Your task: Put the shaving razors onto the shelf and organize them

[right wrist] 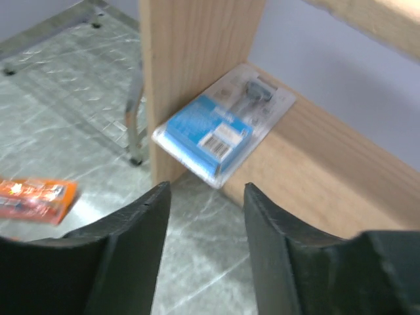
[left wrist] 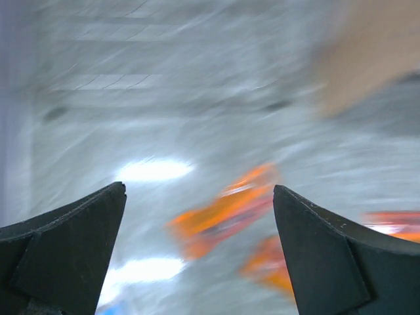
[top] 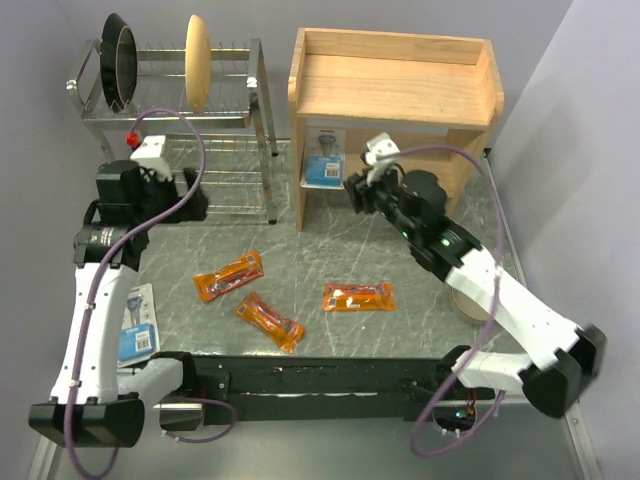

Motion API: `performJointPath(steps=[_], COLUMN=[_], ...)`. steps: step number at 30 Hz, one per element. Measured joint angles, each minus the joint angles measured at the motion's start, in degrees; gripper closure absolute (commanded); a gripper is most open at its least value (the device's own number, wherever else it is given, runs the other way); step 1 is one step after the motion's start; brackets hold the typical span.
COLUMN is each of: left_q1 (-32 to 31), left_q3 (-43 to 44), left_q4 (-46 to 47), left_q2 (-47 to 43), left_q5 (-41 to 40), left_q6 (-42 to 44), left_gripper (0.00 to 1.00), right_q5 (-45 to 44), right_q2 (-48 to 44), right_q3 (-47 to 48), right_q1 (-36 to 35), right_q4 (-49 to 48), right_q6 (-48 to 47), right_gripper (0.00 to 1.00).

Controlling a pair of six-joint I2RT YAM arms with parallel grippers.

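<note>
Next, my left gripper swings back and down to close on the card's middle (top: 137, 319) beside its blue part, since the second blue card is still off the shelf (top: 395, 90).
The wooden shelf (top: 395, 90) stands at the back. One blue-and-white razor card (top: 325, 158) lies on its lower tier, against the left side post. In the right wrist view this card (right wrist: 220, 128) has a corner hanging over the front edge. My right gripper (right wrist: 205, 187) is open just in front of it, with nothing between its fingers. Three orange razor packets (top: 229, 276) (top: 269, 321) (top: 358, 297) lie on the table. A second blue card (top: 135, 325) lies at the left beside my left arm. My left gripper (left wrist: 199, 189) is open and empty above the blurred orange packets (left wrist: 226, 210).
A chrome wire dish rack (top: 180, 100) with upright plates stands at the back left, close to the shelf's left post. A pale round object (top: 465, 300) sits partly under my right arm. Grey walls close in on both sides.
</note>
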State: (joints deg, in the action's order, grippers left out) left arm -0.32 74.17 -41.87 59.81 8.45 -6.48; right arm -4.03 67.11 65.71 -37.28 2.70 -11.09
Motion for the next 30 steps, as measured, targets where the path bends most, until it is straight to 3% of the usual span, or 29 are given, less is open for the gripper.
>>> performJointPath(steps=[1, 5, 9, 12, 16, 20, 30], left_q1=[2.32, 11.67, 23.58, 28.96, 31.52, 32.15, 35.21], left_q3=[-0.94, -6.6, -9.94, -10.56, -13.03, -18.67, -22.73], left_q4=[-1.68, -7.54, -11.43, -12.02, -11.17, -8.81, -2.89], left_q2=[0.13, 2.89, 10.01, 14.62, 17.11, 18.18, 26.97], left_q5=[-1.81, -6.32, -8.07, -8.87, -9.73, -10.08, -10.25], left_q6=[3.26, 12.72, 18.43, 19.98, 21.14, 22.88, 24.26], left_gripper=[0.0, 0.23, 0.32, 0.34, 0.38, 0.55, 0.61], right_q5=[0.5, 2.82, 5.84, 8.02, 9.51, 9.66, 8.33], right_q2=[-1.7, -4.76, -4.26, -4.17, -4.15, -3.93, -3.8], right_q3=[-1.09, -3.89, -4.22, -4.11, -4.09, -3.89, -2.82], right_q1=[0.0, 0.0, 0.0, 0.0, 0.0, 0.0, 0.0], right_q4=[0.9, 4.37, 8.61, 11.08, 13.38, 14.67, 16.24], right_q6=[0.24, 0.92, 1.44, 1.92, 2.16, 2.25, 0.7], right_gripper=[0.42, 0.42, 0.41, 0.42, 0.41, 0.41, 0.4])
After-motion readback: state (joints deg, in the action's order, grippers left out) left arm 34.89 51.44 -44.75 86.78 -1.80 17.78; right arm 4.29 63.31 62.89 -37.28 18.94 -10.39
